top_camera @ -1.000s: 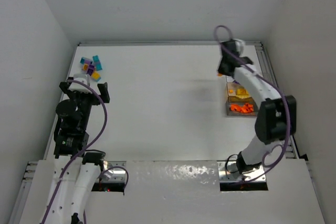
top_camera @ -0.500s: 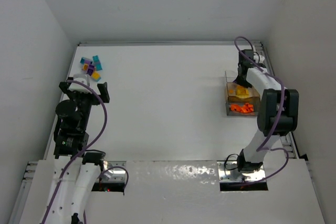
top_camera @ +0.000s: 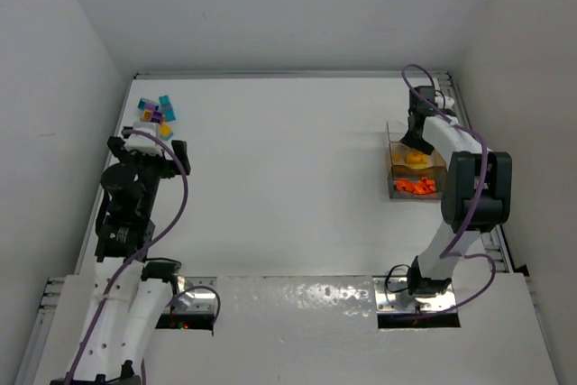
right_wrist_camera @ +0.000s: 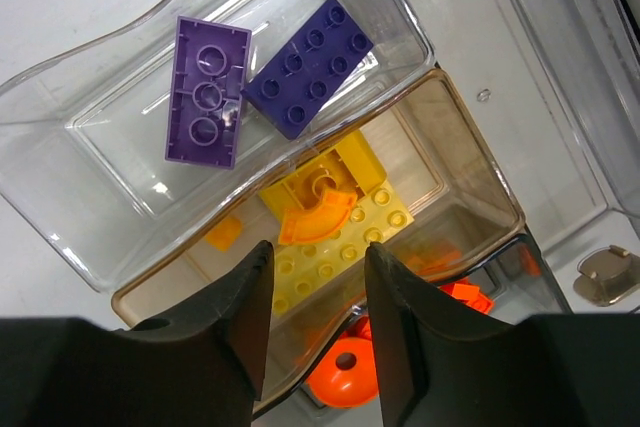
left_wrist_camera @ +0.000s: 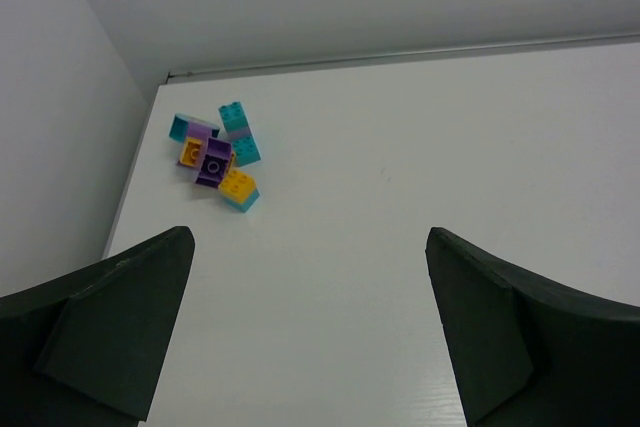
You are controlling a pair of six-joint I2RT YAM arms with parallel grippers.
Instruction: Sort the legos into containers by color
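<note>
Next, my left gripper moves outward and down onto the yellow brick at the pile's near edge, since the brick lies farther outward and below the open fingers.
A loose pile of teal, purple and yellow legos lies at the table's far left corner; it also shows in the left wrist view. My left gripper is open and empty just on the near side of the pile. The joined clear containers stand at the right. My right gripper hovers over them, open and empty. Below it, one bin holds yellow pieces, the far bin two purple bricks, and the near bin orange pieces.
A white side wall runs close along the left of the lego pile. A metal rail borders the table's right edge beside the containers. The white table top lies between the two arms.
My right gripper swung right, from the containers' far left corner to over them. My left gripper edged forward toward the lego pile.
</note>
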